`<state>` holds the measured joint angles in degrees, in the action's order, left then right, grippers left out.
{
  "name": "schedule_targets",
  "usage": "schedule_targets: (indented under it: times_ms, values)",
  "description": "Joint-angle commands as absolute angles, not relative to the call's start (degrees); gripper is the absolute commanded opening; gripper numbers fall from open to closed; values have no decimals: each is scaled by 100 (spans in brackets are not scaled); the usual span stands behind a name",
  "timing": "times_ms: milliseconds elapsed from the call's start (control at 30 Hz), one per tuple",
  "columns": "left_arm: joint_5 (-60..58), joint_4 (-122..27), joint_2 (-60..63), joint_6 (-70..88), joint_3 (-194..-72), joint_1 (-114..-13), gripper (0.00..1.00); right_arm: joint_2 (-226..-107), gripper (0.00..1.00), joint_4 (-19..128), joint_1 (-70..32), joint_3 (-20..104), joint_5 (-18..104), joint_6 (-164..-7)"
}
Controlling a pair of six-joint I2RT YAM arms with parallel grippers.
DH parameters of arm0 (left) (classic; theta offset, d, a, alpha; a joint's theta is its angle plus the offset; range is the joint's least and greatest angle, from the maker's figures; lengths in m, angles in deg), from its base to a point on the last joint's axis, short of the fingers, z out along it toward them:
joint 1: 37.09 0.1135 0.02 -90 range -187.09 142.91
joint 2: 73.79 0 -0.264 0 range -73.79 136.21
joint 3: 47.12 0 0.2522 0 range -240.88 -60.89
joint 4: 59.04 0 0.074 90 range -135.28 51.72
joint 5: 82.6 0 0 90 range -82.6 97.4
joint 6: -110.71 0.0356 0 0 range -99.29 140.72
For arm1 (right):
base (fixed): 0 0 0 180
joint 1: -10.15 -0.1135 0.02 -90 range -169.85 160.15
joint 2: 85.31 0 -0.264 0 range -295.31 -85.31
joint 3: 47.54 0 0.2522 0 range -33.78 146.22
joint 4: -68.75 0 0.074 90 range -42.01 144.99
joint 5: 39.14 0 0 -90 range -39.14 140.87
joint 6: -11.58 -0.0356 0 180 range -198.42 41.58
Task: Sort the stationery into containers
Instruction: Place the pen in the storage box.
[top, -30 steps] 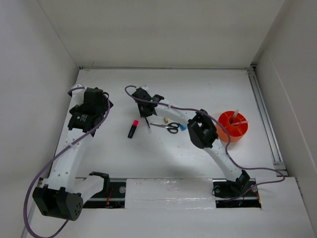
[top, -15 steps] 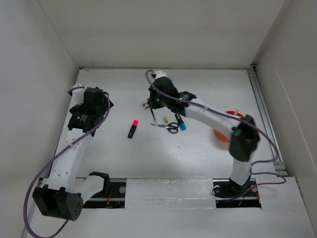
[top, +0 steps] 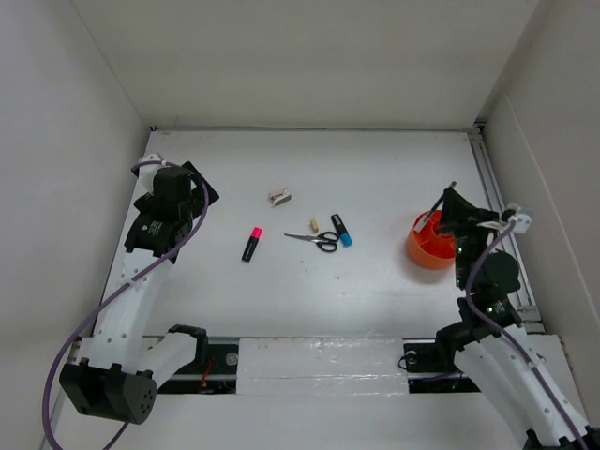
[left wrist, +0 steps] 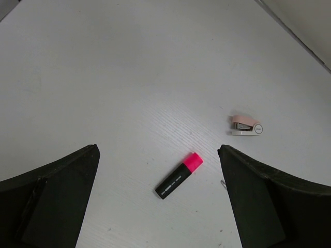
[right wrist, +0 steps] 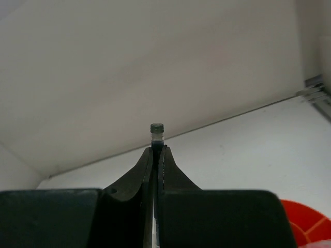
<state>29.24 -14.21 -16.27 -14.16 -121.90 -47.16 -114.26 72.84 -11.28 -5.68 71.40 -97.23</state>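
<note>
The orange cup's opening (top: 432,236) is below my right gripper, on the right in its wrist view, so I will turn the gripper toward that side and lower the pen.
My right gripper (top: 445,207) is shut on a thin dark pen (top: 453,187), held tilted above the orange cup (top: 427,251) at the right. In the right wrist view the pen's end (right wrist: 156,129) sticks out past the closed gripper (right wrist: 155,153), and the cup's rim (right wrist: 307,221) shows at the bottom right. Mid-table lie a pink-capped black marker (top: 251,243), black-handled scissors (top: 319,240), a blue-capped marker (top: 341,230) and a small tan eraser (top: 314,224). My left gripper (top: 174,199) hangs open at the left, above and short of the pink-capped marker (left wrist: 178,175), with nothing between its fingers (left wrist: 57,196).
A small pink-topped stapler (top: 279,197) lies behind the scissors, also seen in the left wrist view (left wrist: 245,125). White walls close in the table on the left, back and right. A metal rail (top: 502,216) runs along the right edge near the cup.
My right arm has swung from the middle of the table over to the right, carrying the pen above the orange cup. The left arm has shifted slightly.
</note>
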Motion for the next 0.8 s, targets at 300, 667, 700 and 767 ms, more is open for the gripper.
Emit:
schedule_targets:
  times_ms: [300,667,700,767]
  values:
    - [2585,-1724,-1736,-1216,-12214,-4720,100,-11394,0,9707,-620,-1304,9279,-9083]
    - [2330,-1839,-1684,-1216,-12162,-4720,100,-12987,0,10553,-259,-1092,9418,-8774]
    - [2330,-1839,-1683,-1216,-12162,-4720,100,-13057,0,10553,-207,-1093,9507,-8774]
    - [2278,-1839,-1683,-1216,-12162,-4720,100,-13119,0,10553,-206,-1093,9726,-8774]
